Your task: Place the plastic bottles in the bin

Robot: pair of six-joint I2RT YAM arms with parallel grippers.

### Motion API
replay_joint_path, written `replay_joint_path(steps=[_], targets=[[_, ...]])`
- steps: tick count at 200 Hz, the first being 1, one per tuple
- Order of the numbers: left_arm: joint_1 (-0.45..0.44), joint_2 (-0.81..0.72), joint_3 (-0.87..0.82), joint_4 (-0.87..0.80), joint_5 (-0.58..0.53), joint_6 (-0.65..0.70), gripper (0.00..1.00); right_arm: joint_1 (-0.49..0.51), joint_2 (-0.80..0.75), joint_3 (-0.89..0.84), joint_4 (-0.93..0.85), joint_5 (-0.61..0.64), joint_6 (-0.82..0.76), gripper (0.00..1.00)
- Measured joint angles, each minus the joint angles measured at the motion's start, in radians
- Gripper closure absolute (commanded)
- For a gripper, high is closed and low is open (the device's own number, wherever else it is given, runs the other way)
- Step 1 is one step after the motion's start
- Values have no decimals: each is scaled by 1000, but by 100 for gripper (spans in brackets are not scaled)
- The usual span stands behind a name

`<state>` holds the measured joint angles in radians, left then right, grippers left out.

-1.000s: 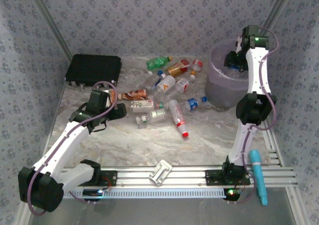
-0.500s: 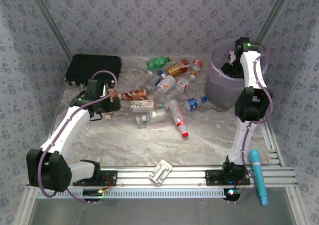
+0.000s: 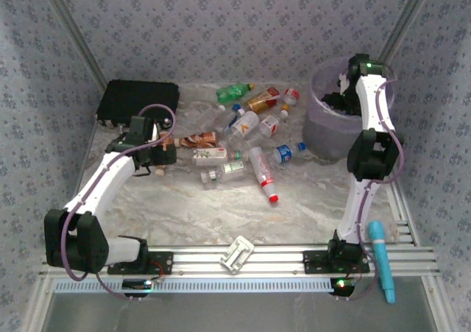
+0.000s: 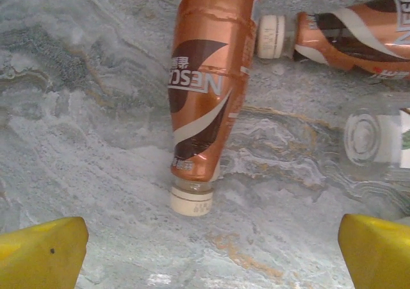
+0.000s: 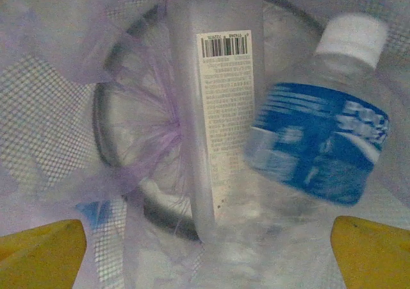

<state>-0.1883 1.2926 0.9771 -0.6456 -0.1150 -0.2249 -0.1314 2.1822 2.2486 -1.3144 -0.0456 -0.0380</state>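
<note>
Next, my left gripper should lower and close its fingers around the tapered part of the bottle behind the cream cap.
Several plastic bottles lie scattered mid-table, among them a green one and an orange one. My left gripper hovers open at the pile's left end. In its wrist view a copper-labelled bottle lies just ahead of the left gripper, cream cap toward me, untouched. My right gripper hangs open inside the mouth of the pale-purple bin. Below the right gripper a blue-labelled bottle, blurred, is free of the fingers beside a white-labelled bottle in the bin.
A black case lies at the back left, close behind my left arm. A second copper bottle and a clear bottle lie right of the nearest one. A blue tool and a white part rest on the front rail.
My right gripper lowered into the bin's mouth and opened, letting go of the blue-labelled bottle. My left gripper moved back and left to the copper bottle, staying open.
</note>
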Motion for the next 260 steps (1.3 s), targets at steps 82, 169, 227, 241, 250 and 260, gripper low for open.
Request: replay_joint_path(steps=[82, 169, 227, 241, 250, 260], targets=[[18, 150, 0, 92, -2, 34, 0, -2, -353, 66, 3, -1, 69, 0], [58, 287, -16, 208, 44, -5, 9, 98, -732, -235, 162, -253, 165, 2], [59, 352, -30, 230, 57, -47, 21, 304, -937, -527, 321, -426, 220, 2], [62, 365, -30, 228, 62, -56, 26, 348, -946, -590, 352, -444, 231, 2], [63, 369, -29, 225, 63, -63, 27, 369, -951, -639, 372, -453, 237, 2], [64, 372, -26, 222, 63, -65, 32, 382, -957, -693, 388, -461, 244, 2]])
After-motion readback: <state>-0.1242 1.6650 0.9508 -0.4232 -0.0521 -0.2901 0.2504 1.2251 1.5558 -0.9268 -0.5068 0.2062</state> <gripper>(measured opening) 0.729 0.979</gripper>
